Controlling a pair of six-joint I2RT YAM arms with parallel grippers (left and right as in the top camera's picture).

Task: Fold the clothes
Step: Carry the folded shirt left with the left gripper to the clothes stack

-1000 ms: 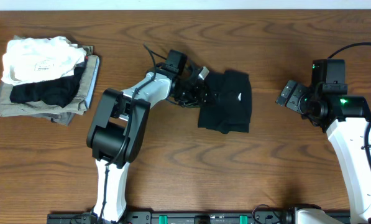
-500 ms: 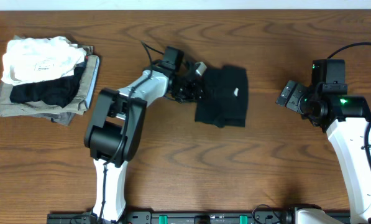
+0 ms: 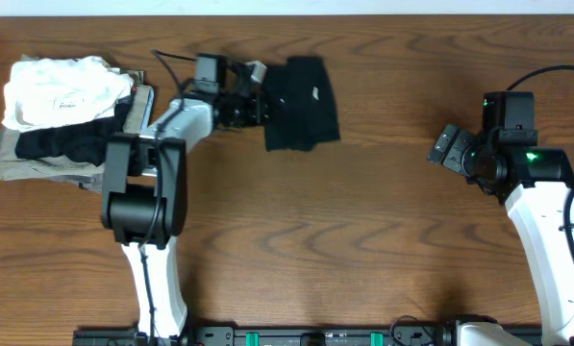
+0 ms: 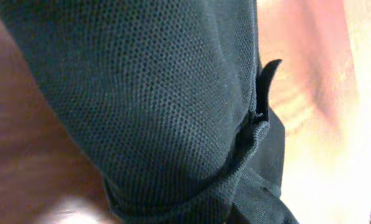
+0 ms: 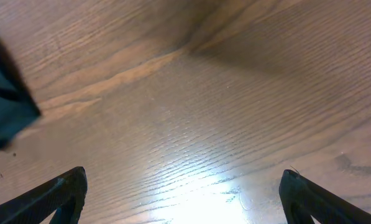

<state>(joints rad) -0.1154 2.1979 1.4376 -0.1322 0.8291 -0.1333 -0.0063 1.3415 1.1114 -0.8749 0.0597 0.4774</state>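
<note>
I need to lift my left gripper next, move it left in the overhead view and lower it onto the white garment [image 3: 67,94] to release the T-shirt [image 3: 302,94], as folded clothes are stacked there.
The black T-shirt [image 3: 302,94] lies folded into a small rectangle at the back of the wooden table, left of centre. My left gripper [image 3: 256,104] is at its left edge and is shut on the fabric. In the left wrist view the black mesh-like fabric [image 4: 160,99] fills about half of the frame and hides the fingers. My right gripper [image 3: 444,147] hovers far to the right, apart from the shirt. In the right wrist view it [image 5: 182,199] is open and empty above bare wood.
A stack of folded garments stands at the far left: a white one [image 3: 56,86] on top, a black layer [image 3: 65,144] under it, grey ones [image 3: 37,168] below. The table's far edge [image 3: 363,13] runs just behind the shirt.
My left gripper has dragged the folded black T-shirt left and toward the back of the table, closer to the stack. The right arm has not moved.
</note>
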